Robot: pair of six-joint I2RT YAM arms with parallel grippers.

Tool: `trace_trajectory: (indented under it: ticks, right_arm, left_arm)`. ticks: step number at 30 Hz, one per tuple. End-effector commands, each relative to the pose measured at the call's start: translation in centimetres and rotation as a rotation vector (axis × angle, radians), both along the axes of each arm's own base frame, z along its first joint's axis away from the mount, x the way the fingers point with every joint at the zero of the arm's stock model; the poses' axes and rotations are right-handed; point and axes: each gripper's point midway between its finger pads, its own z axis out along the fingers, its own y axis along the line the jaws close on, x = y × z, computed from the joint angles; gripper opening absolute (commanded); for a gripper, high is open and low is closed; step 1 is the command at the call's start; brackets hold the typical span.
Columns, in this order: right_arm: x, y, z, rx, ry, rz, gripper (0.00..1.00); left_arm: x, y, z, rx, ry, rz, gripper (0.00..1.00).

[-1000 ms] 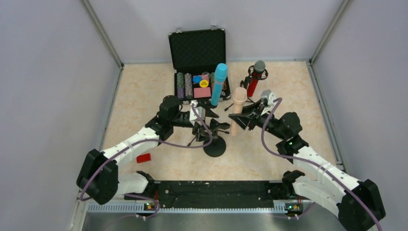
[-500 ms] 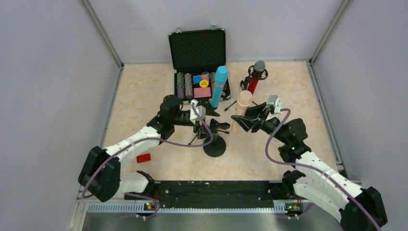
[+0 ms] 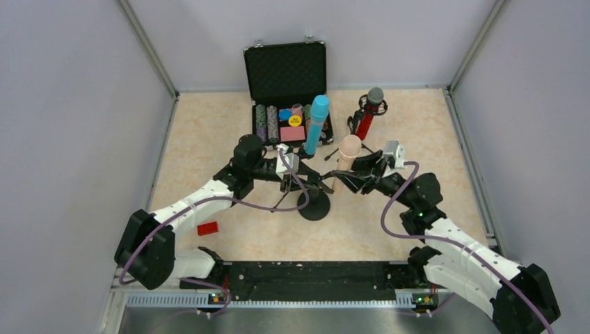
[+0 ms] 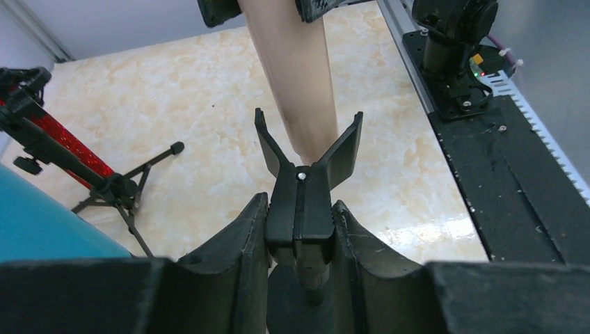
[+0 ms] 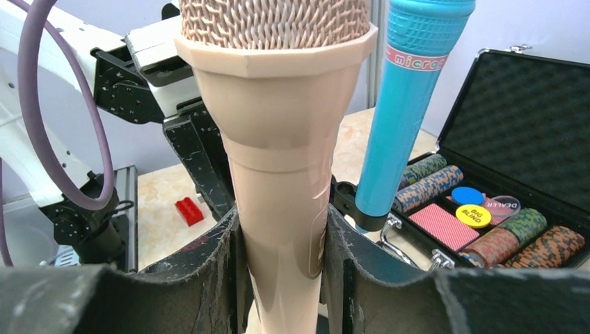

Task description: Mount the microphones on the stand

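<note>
The peach microphone's handle goes left in the top view between the clip's spread prongs next, since the prongs lie that way. My right gripper carries it there and releases it.
The peach-beige microphone [image 3: 346, 154] stands upright in my right gripper [image 3: 353, 178], which is shut on its handle [image 5: 282, 229]. My left gripper [image 4: 301, 229] is shut on the handles of the black clip [image 4: 306, 174] atop the round-based stand [image 3: 314, 207]. The clip's prongs are spread in a V. The peach handle [image 4: 296, 76] hangs just behind that V, its lower end between the prongs. The light blue microphone [image 3: 316, 123] stands in its own holder. The glittery red microphone [image 3: 368, 115] sits in a small tripod.
An open black case [image 3: 285, 69] with poker chips and cards stands at the back, close behind the blue microphone [image 5: 400, 118]. A small red block [image 3: 207, 228] lies front left. The tripod's legs [image 4: 132, 202] spread over the floor behind and to the right of the clip.
My left gripper closed on the clip's handles, and the stand shifted slightly right. My right gripper carried the peach microphone slightly up, beside the clip.
</note>
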Motion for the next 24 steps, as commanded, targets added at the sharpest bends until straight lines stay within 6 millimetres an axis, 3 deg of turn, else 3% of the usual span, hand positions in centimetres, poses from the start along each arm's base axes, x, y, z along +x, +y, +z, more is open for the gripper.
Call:
trace_trajectory:
  ticks: [1,24]
  right_arm:
    - [-0.6,0.6,1.9,0.042,-0.093,0.014,0.0]
    - [-0.9,2.6,0.7,0.105,-0.122,-0.038,0.0]
  left_arm:
    - [-0.2,0.0,1.2,-0.003,-0.058,-0.046,0.0]
    - [0.3,-0.1,1.2,-0.029,-0.032,0.001,0.0]
